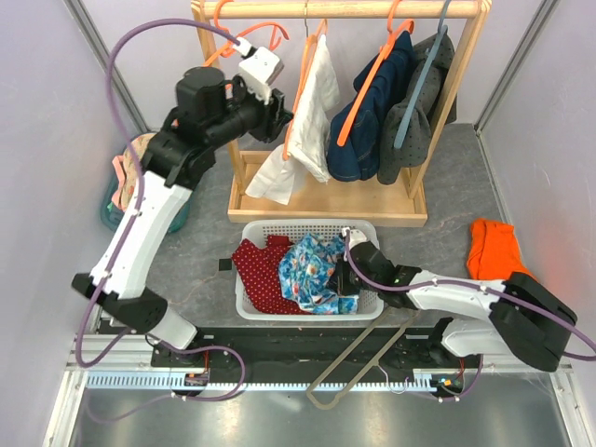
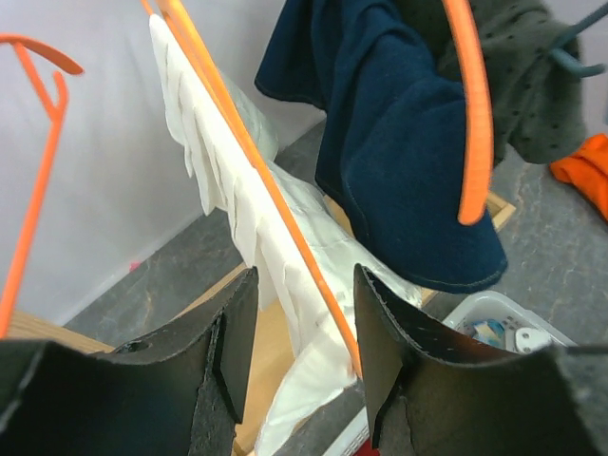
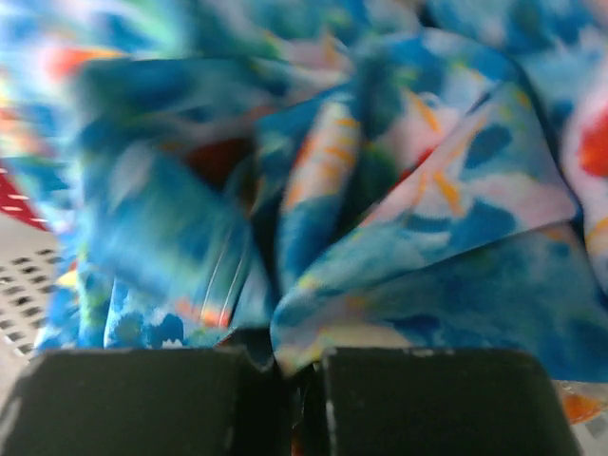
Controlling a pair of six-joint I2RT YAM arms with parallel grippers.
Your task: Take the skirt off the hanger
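My left gripper moves to the right in the top view onto the bar of the white garment's orange hanger next, since the hanger runs just beyond its open fingers.
The dark red, white-dotted skirt (image 1: 264, 272) lies crumpled in the left half of a white basket (image 1: 307, 226), off any hanger. An empty orange hanger (image 1: 244, 39) hangs at the left end of the wooden rack and shows at the left edge of the left wrist view (image 2: 36, 171). My left gripper (image 1: 279, 116) is raised beside the rack and stands open (image 2: 304, 285). Nothing is gripped; beyond its fingers runs the orange hanger bearing a white garment (image 2: 275, 237). My right gripper (image 1: 345, 279) is down in the basket, shut (image 3: 299, 366) on the blue floral garment (image 3: 380, 190).
The wooden rack (image 1: 326, 212) also carries a navy garment (image 1: 372, 112) on an orange hanger and a grey dotted garment (image 1: 419, 112) on a grey-blue hanger. An orange cloth (image 1: 489, 247) lies at the right. A grey hanger (image 1: 368, 358) lies near the arm bases, and a teal container (image 1: 140, 200) sits at the left.
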